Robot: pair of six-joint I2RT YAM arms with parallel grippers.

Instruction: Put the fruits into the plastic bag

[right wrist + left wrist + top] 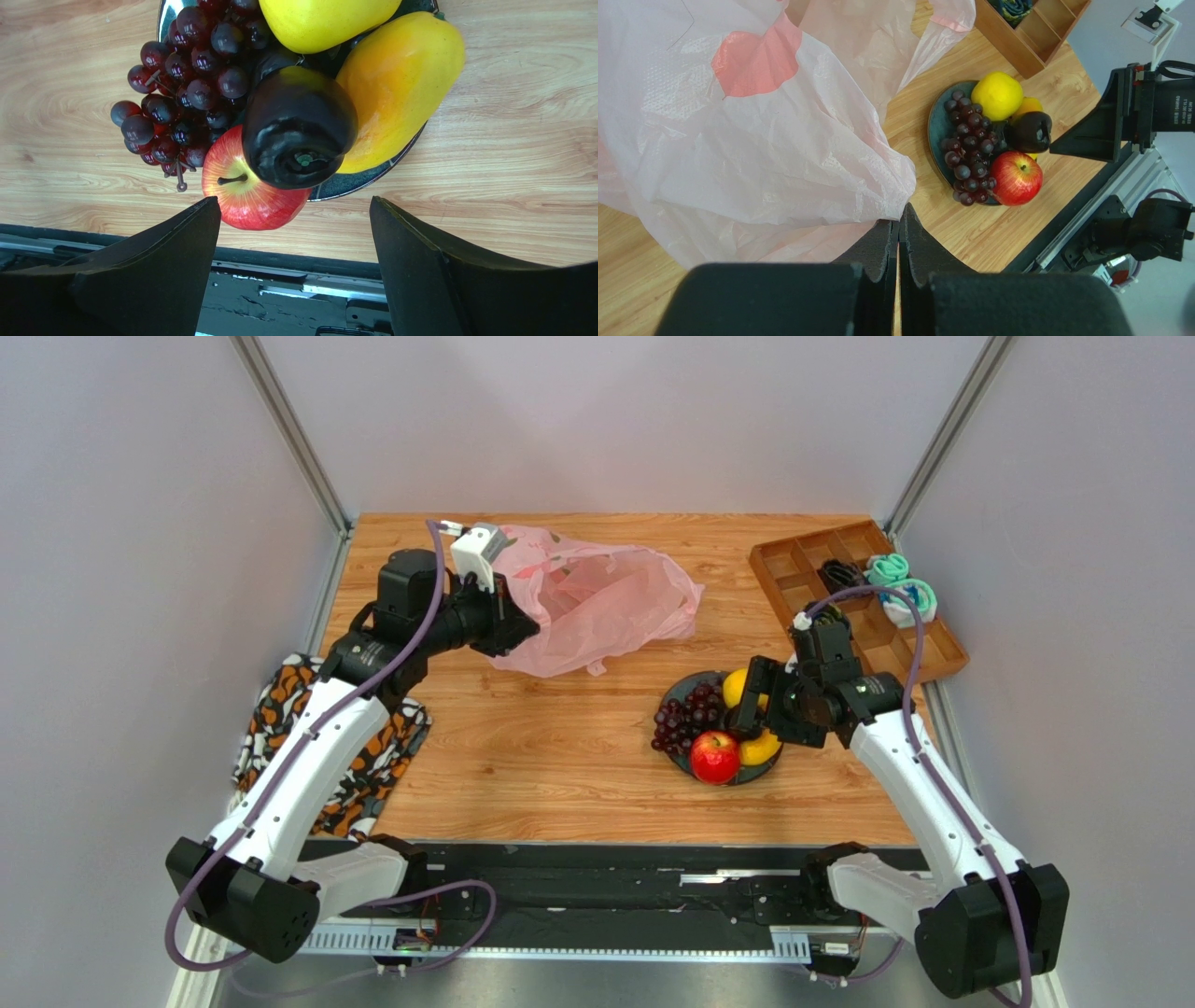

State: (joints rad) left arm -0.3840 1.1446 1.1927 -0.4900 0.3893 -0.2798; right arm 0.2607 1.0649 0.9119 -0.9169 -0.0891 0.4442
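Observation:
The dark plum-like ball sits on top of the piled fruits, so the robot's open right gripper should next go down and toward it until its fingers are on both sides of the ball.
The fruits lie piled on a dark teal plate: a red apple, a yellow citrus, purple grapes, a dark plum-like ball and a yellow-orange fruit. My right gripper hovers open just above the plate's near side, with the apple and the ball ahead of its fingertips. The pink translucent plastic bag lies crumpled at the back left. My left gripper is shut, and the bag's edge is pinched at its fingertips.
A wooden compartment tray at the back right holds teal and black coiled bundles. An orange-black patterned cloth lies at the left edge. A black rail runs along the near table edge. Grey walls enclose the table.

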